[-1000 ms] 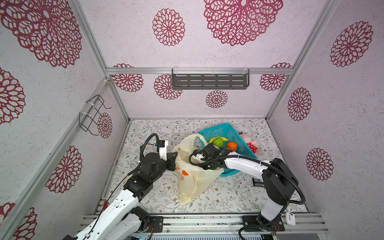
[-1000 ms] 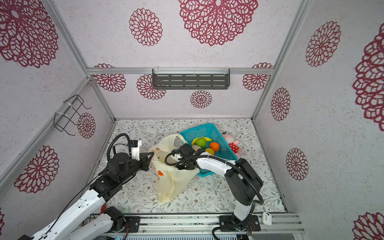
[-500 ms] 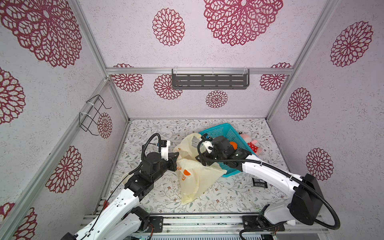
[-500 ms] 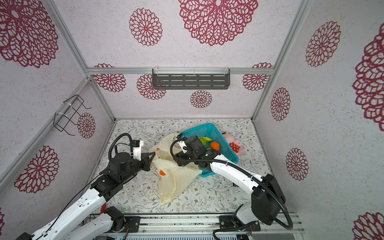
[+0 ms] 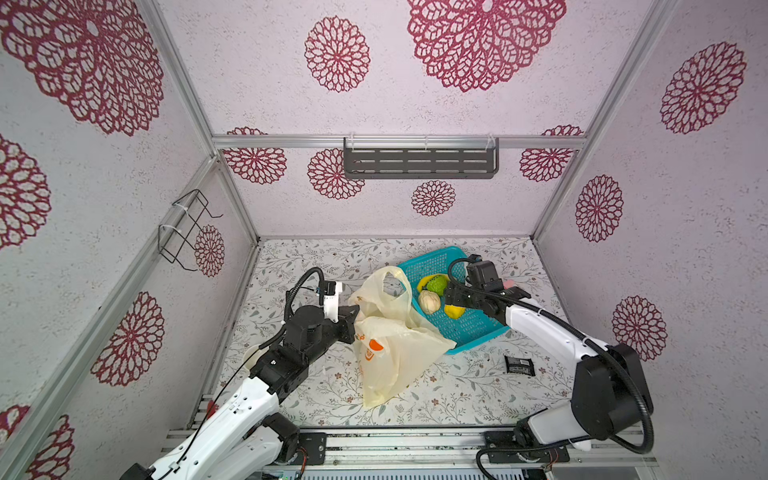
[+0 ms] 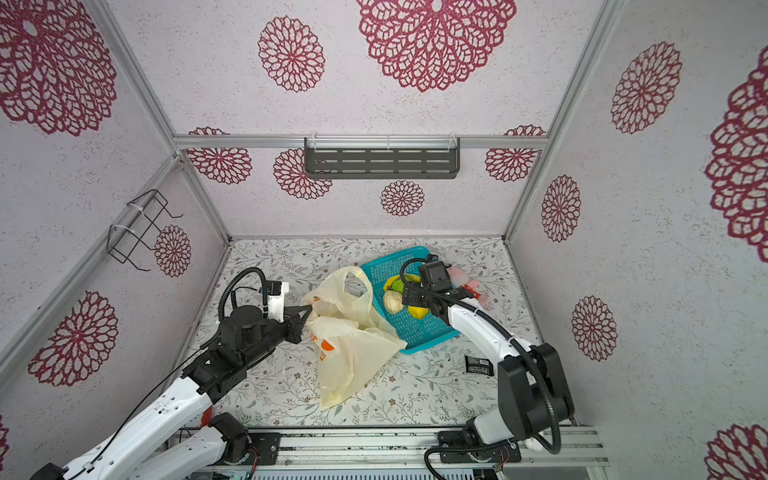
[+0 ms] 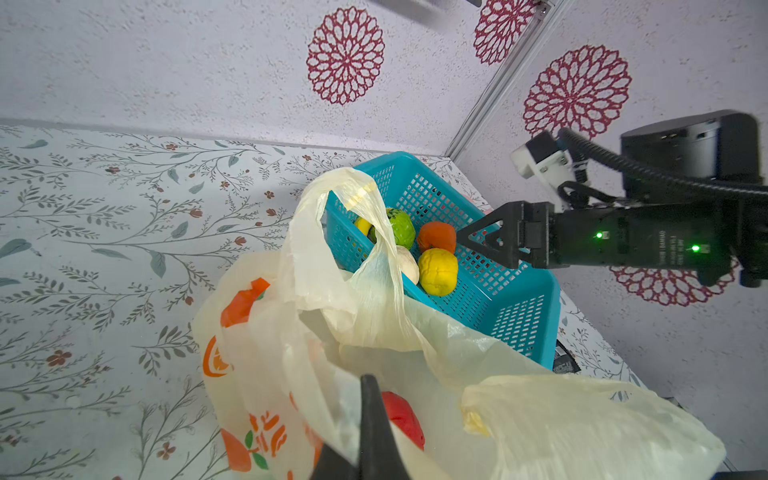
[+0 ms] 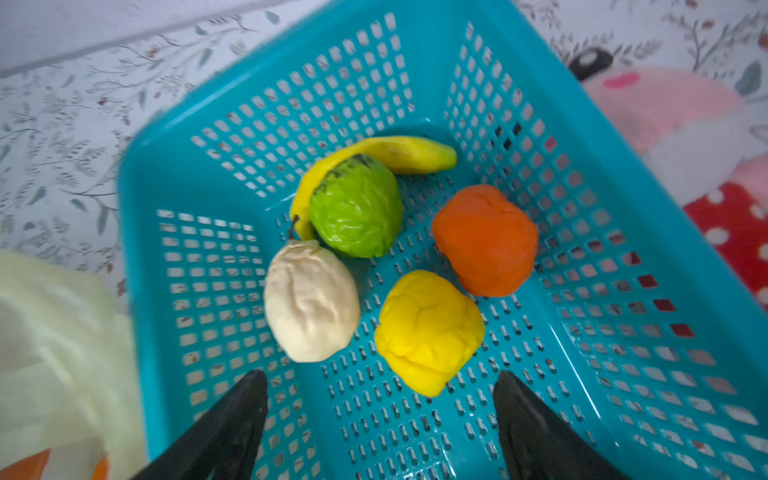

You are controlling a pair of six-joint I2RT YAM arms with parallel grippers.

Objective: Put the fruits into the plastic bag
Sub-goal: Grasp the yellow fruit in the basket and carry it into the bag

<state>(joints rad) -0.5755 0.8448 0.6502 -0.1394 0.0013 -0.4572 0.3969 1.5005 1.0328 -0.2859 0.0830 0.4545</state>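
The robot's right gripper will next go down around the sides of the yellow fruit [image 5: 454, 312] [image 8: 428, 328] and close, as the fruit lies nearest its open fingertips and clear of the basket's sides.
The pale-yellow plastic bag [image 5: 395, 336] [image 6: 353, 349] lies on the floor left of the turquoise basket [image 5: 469, 328]. My left gripper [image 5: 354, 316] [image 7: 370, 384] is shut on the bag's rim, holding its mouth up. A red fruit [image 7: 401, 415] lies inside the bag. In the basket lie a banana [image 8: 399, 151], a green fruit [image 8: 357, 208], an orange fruit [image 8: 486, 241], a cream fruit [image 8: 309, 301] and a yellow fruit [image 8: 428, 328]. My right gripper [image 8: 380, 376] [image 5: 449, 297] hangs open above the basket floor, close to the yellow fruit, with nothing in it.
A pink plush toy [image 8: 673, 108] [image 6: 461, 276] in a red dotted dress lies to the right of the basket. A small black packet [image 5: 519, 365] lies on the floor at the front right. A wire rack hangs on the left wall and a grey shelf on the back wall.
My right gripper has swung from the bag's mouth back to the right over the basket and stands wider open. The left gripper still holds the bag's rim in the same place.
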